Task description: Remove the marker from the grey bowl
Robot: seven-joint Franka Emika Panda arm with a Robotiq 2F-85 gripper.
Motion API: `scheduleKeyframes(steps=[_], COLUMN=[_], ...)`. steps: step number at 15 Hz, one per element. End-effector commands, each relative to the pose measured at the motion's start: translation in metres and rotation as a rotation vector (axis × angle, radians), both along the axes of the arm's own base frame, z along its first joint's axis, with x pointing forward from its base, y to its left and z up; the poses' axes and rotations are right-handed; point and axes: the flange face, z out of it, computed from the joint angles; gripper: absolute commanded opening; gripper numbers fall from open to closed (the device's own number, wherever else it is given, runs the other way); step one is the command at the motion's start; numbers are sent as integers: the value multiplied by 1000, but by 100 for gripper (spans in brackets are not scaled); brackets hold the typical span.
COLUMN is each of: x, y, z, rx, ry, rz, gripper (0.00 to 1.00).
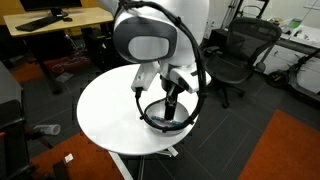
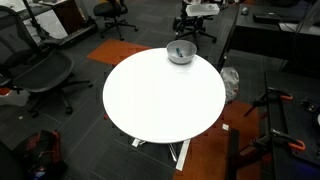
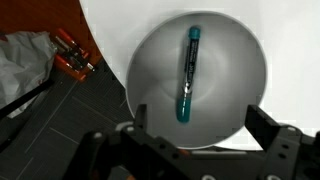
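My open gripper moves down into the grey bowl (image 2: 181, 54) next, onto the marker's teal end nearest the fingers, since the marker lies below the gripper, inside the bowl.
The grey bowl (image 3: 230, 50) fills the wrist view, and the marker (image 3: 187, 75) lies inside it, teal with a dark middle section. The bowl stands near the edge of the round white table (image 1: 105, 120). In an exterior view the bowl (image 2: 181, 54) shows at the table's far edge with the marker in it. My gripper (image 3: 200, 125) is open, with one finger at each side of the bowl's near rim, and it is not touching the marker. In an exterior view the gripper (image 1: 170, 103) hangs just over the bowl (image 1: 168, 118), partly hiding it.
The table edge lies right beside the bowl. Orange tools and a crumpled grey bag (image 3: 55, 60) lie on the dark floor below. Office chairs (image 1: 240, 50) and a wooden desk (image 1: 60, 20) stand around the table. Another chair (image 2: 40, 75) is close to the table.
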Motion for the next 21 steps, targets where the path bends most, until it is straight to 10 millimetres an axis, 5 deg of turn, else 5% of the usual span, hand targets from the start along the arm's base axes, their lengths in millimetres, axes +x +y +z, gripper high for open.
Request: scheduleKeyframes(steps=[1, 9, 19, 20, 21], x=[16, 31, 37, 38, 39], y=[-8, 2, 1, 1, 1], z=[-18, -67, -97, -99, -100], rx=[6, -17, -31, -35, -40], ry=[-3, 47, 74, 73, 71], rz=[19, 39, 39, 40, 40], gripper=[100, 100, 100, 75, 72])
